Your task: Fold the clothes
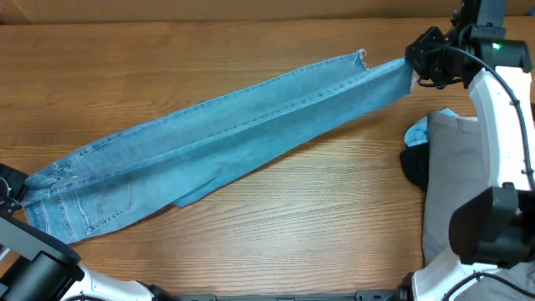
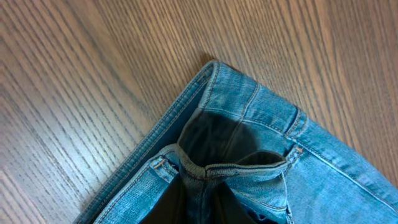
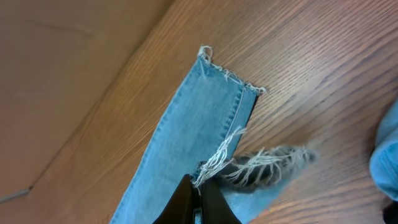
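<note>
The other leg's hem (image 1: 361, 58) (image 3: 230, 78) lies uncovered, so my right gripper should go to the left in the overhead view and down over that hem and release the leg end.
The light-blue jeans (image 1: 234, 125) lie stretched diagonally across the wooden table, waist at the lower left and frayed hems at the upper right. My left gripper (image 1: 18, 194) is shut on the waistband; in the left wrist view its dark fingers (image 2: 208, 200) pinch a raised fold of the waistband (image 2: 261, 118). My right gripper (image 1: 415, 65) is shut on one frayed hem and holds it well above the table; in the right wrist view its fingers (image 3: 200, 194) clamp the white threads. The other leg's hem (image 3: 230, 78) lies flat on the table.
Plain grey trousers (image 1: 456, 167) lie at the right edge under my right arm. A small pale-blue garment (image 1: 418, 132) and a black one (image 1: 414, 165) lie beside them. A brown board runs along the table's far edge (image 1: 251, 8).
</note>
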You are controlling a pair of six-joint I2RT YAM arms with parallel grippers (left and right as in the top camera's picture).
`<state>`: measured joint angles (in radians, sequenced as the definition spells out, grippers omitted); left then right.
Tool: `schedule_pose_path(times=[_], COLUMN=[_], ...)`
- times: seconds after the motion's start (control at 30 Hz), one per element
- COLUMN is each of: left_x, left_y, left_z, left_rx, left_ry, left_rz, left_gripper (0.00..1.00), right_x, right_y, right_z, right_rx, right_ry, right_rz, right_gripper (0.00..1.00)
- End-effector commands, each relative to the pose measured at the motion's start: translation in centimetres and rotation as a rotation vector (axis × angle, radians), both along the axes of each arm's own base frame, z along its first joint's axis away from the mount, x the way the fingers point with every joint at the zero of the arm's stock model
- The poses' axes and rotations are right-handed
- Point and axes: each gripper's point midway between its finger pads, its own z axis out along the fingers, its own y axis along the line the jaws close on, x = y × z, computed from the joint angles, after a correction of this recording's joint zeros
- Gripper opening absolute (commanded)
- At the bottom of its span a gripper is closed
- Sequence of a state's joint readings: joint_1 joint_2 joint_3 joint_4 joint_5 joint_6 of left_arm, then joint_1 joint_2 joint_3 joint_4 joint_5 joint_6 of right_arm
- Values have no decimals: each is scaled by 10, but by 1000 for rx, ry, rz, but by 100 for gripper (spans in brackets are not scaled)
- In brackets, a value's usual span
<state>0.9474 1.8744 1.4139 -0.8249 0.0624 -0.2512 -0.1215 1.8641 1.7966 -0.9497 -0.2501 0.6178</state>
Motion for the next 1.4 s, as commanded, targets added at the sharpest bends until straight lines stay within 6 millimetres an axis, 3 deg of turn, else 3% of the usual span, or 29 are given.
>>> schedule_pose_path(times=[0.0, 0.1, 0.37, 0.6, 0.9, 1.23, 1.37], left_x=[-11, -12, -13, -13, -13, -14, -14], left_y=[16, 13, 12, 12, 11, 11, 11], left_z=[-1, -1, -2, -2, -2, -2, -2], left_rx=[69, 58, 52, 51, 50, 49, 49], left_ry=[74, 79, 84, 84, 85, 85, 86], left_rz=[-16, -17, -17, -17, -17, -17, -17], left_gripper=[13, 13, 13, 14, 14, 16, 17], right_x=[13, 28, 63, 91, 107, 112, 115], right_y=[-22, -18, 0, 9, 7, 10, 14], right_z=[-26, -48, -82, -84, -74, -109, -107], right_rx=[-60, -42, 34, 82, 99, 148, 147], right_ry=[32, 38, -14, -112, -184, -127, -145], right_rz=[-71, -55, 11, 25, -5, -42, -33], right_gripper=[4, 4, 4, 4, 4, 4, 4])
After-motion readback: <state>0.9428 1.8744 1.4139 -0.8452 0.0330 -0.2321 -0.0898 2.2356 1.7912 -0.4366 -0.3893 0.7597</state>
